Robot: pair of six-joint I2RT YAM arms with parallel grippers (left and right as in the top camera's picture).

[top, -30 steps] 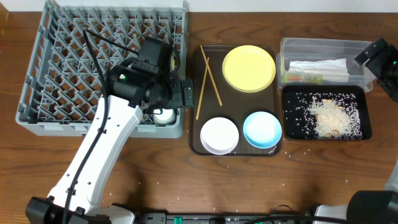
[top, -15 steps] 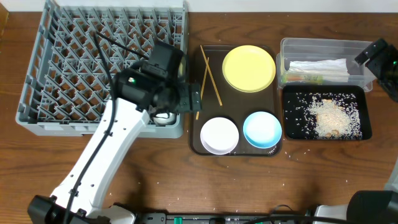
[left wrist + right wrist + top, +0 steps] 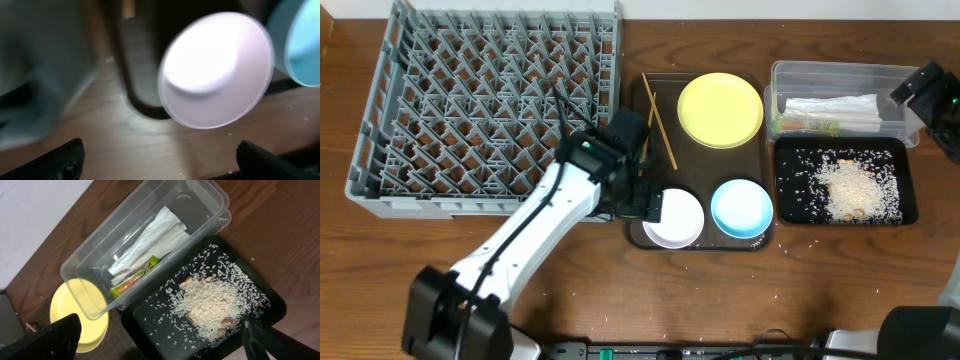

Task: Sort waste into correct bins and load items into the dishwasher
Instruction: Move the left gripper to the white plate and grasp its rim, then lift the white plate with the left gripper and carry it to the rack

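I need to lower my left gripper's open fingers to its right in the overhead view, around the white bowl's rack-side rim (image 3: 645, 228) (image 3: 161, 92), which is below it there.
The grey dishwasher rack (image 3: 470, 100) fills the left of the table. My left gripper (image 3: 648, 204) hangs open and empty over the brown tray's left edge, beside the white bowl (image 3: 674, 218). In the blurred left wrist view the white bowl (image 3: 215, 70) lies ahead of the open gripper (image 3: 160, 161). The blue bowl (image 3: 741, 208), yellow plate (image 3: 720, 110) and chopsticks (image 3: 656, 125) rest on that tray. The clear tub (image 3: 150, 210) holds a napkin (image 3: 150, 235) and wrapper (image 3: 135, 277). Rice (image 3: 210, 305) covers the black tray (image 3: 150, 325). My right gripper (image 3: 160, 341) stands open above it.
The brown serving tray (image 3: 636, 232) lies between the rack and the two bins. The clear tub (image 3: 840, 75) is at the back right and the black tray (image 3: 790, 205) in front of it. A few rice grains dot the wooden table near its front edge.
My left arm has swung right and forward, off the rack's front right corner to the brown tray's left edge by the white bowl. The right arm has not moved.
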